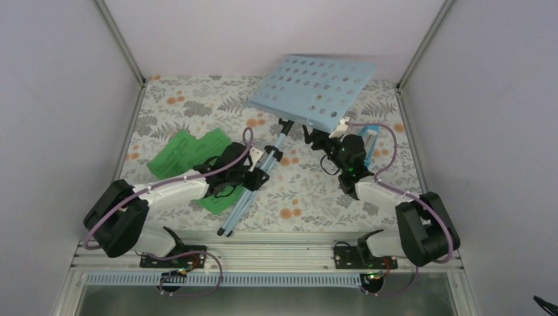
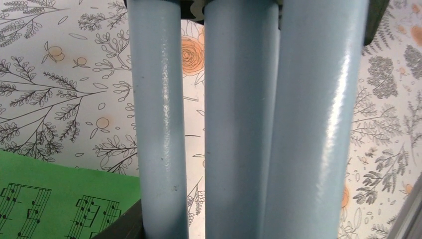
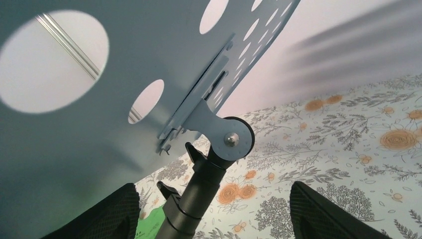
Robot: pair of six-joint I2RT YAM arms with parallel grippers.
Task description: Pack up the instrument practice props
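Note:
The stand still hangs raised above the table, so next my left gripper needs to bring the bundled legs down onto the edge of the green pages and release them.
The music stand leans over the table, its pale blue hole-punched desk (image 1: 312,92) raised at the back and its folded legs (image 1: 245,197) pointing toward the near edge. My left gripper (image 1: 253,174) is shut on the bundled legs; three pale blue tubes (image 2: 239,124) fill the left wrist view, with one dark finger (image 2: 119,224) at their left. My right gripper (image 1: 320,143) stands open to the right of the black post (image 3: 199,194) under the desk hinge (image 3: 229,137), touching nothing. Green sheet-music pages (image 1: 187,155) lie under the left arm. A small blue and white thing, perhaps the metronome (image 1: 373,139), sits behind the right arm.
The floral tablecloth (image 1: 309,197) covers the table. Metal frame posts (image 1: 122,39) rise at the back corners and a rail (image 1: 263,253) runs along the near edge. Grey walls close in both sides.

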